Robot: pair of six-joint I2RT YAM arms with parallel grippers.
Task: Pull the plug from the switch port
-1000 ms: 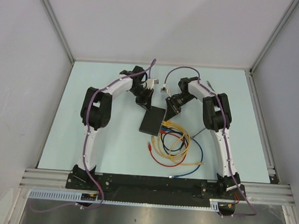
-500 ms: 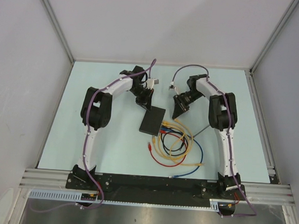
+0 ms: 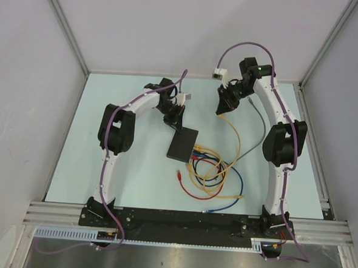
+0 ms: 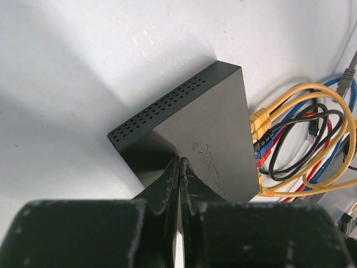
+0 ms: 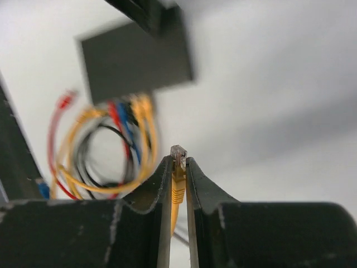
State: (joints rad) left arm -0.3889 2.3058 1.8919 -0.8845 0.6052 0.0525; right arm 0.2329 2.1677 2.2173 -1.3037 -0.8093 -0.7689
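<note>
The yellow plug is free, so my right gripper should next lower it away from the switch toward the table, by the grey cable's far end.
The switch [image 3: 183, 144] is a flat matte-black box in the middle of the table, also seen in the left wrist view as the switch [image 4: 206, 134]. Several coloured plugs [image 4: 260, 120] sit in sockets along its right edge. My left gripper [image 3: 174, 118] is shut, its tips [image 4: 179, 162] resting on the switch's top by the far edge. My right gripper [image 3: 220, 106] is raised well behind and right of the switch [image 5: 136, 58]. It is shut on a yellow plug [image 5: 178, 153], free of any socket. Its yellow cable [image 3: 239, 138] trails down to the coil.
A tangle of yellow, red, blue and black cables [image 3: 210, 172] lies right of and in front of the switch. A loose red plug [image 3: 179, 175] lies in front of it. A grey cable [image 3: 261, 124] runs along the right arm. Grey walls and rails [image 3: 310, 130] border the table.
My right gripper has risen and swung back and to the right, away from the switch, with the yellow plug and its cable following. The left gripper and the switch have stayed put.
</note>
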